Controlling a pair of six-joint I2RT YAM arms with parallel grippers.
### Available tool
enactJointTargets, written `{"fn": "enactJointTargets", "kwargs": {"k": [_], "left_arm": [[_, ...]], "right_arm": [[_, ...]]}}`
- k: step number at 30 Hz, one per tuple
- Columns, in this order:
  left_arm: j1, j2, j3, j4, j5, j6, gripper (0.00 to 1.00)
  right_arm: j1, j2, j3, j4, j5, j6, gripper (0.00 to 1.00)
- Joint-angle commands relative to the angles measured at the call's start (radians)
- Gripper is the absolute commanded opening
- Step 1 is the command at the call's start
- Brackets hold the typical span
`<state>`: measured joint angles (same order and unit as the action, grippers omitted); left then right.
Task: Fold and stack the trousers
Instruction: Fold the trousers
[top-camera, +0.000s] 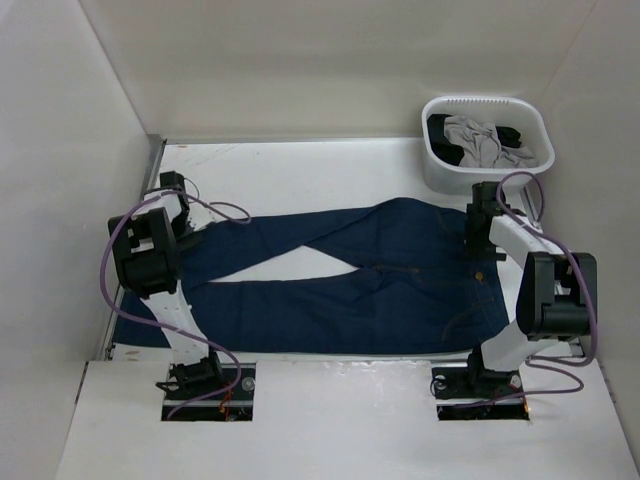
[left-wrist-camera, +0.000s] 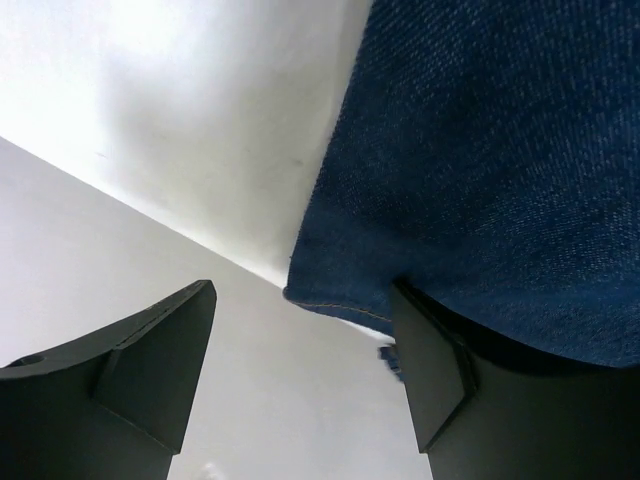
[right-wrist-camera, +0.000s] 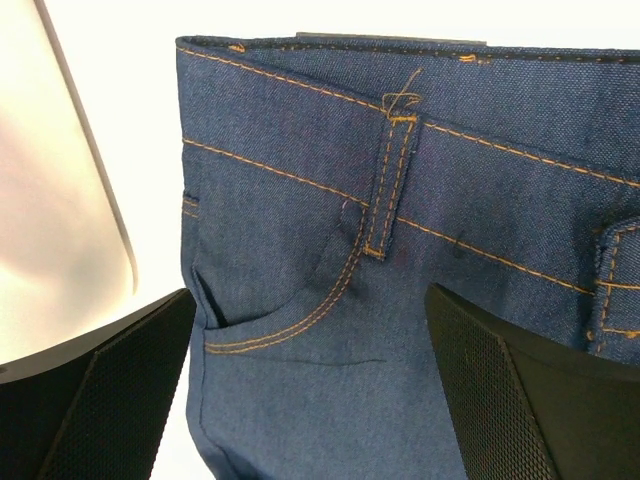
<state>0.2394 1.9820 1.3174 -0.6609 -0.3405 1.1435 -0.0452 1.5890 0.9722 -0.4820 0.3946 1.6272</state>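
I will move my left gripper left in the top view and close on the hem corner, as the far leg's hem touches only one finger.
The dark navy jeans lie flat across the table, legs to the left, waistband to the right. My left gripper is open at the end of the far leg. In the left wrist view the leg's hem lies against the right finger, with its corner and the white wall beyond the table's edge between the jaws of the left gripper. My right gripper is open low over the far corner of the waist. In the right wrist view it straddles the front pocket below a belt loop.
A white basket stands at the back right, holding a light grey garment and a black garment. White walls close in the table on the left, back and right. The near leg reaches the table's left edge.
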Motion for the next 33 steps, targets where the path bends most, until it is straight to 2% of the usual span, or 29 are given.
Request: {"fn": "enactJointTargets", "kwargs": {"k": [1,7,12,16,22,26,33], "left_arm": [[0.011,0.093,0.011,0.165,0.021,0.044,0.7],[0.024,0.253,0.238,0.371,-0.035,0.036,0.7],[0.008,0.244,0.338,0.428,0.027,0.045,0.72],[-0.013,0.074,0.241,0.383,0.098,0.079,0.75],[0.045,-0.162,-0.016,0.144,0.144,0.284,0.74],[0.096,-0.175,-0.119,0.112,0.092,0.341,0.73],[0.123,-0.062,-0.104,0.158,0.034,0.337,0.74]], "right_arm": [[0.003,-0.066,-0.013,0.005,0.036,0.022,1.0],[0.003,-0.086,-0.026,-0.006,0.046,0.025,1.0],[0.003,-0.087,-0.029,-0.006,0.044,0.031,1.0],[0.003,-0.086,-0.038,0.016,0.029,0.028,1.0],[0.008,-0.101,-0.092,0.077,0.006,0.028,1.0],[0.008,-0.107,-0.075,0.069,0.018,-0.016,1.0],[0.011,-0.087,0.036,0.026,0.069,-0.141,1.0]]}}
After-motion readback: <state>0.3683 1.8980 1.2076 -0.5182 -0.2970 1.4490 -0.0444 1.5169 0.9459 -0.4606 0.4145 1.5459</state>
